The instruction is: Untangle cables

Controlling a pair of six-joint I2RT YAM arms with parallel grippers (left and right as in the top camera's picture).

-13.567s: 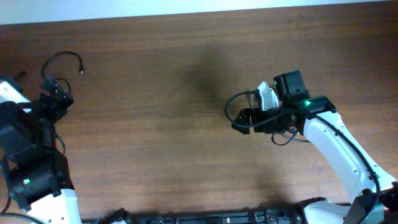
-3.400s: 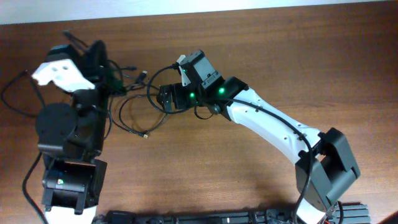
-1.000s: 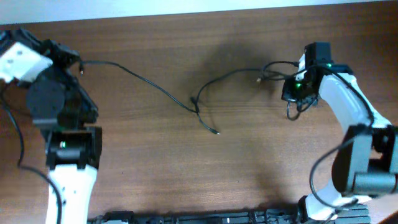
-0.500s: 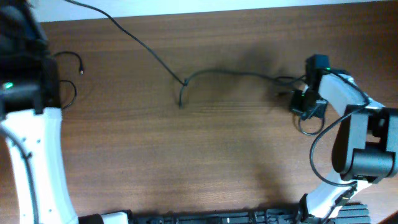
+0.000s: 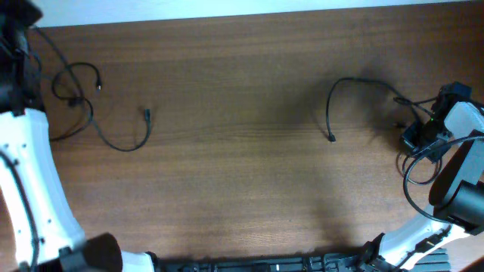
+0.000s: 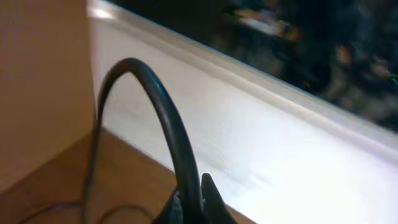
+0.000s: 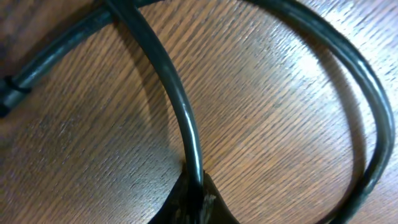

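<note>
My left gripper should bring the raised cable down to the right in the overhead view, past the cable's loops, because bare wood lies open there.
Two black cables lie apart on the wooden table. The left cable curves from a tangle of loops near the left arm to a plug end. The right cable arcs from its plug toward my right gripper. In the right wrist view that gripper is shut on a cable just above the wood. In the left wrist view my left gripper is shut on a cable that arches upward, raised near the table's far left edge.
A white wall runs along the table's back edge. The white left arm link stands along the left side. The right arm's own wires loop beside its white link at the right edge.
The two cables that stretched between both arms have come apart: one now lies at the left, one at the right. My right gripper has moved further right, and the left arm has shifted.
</note>
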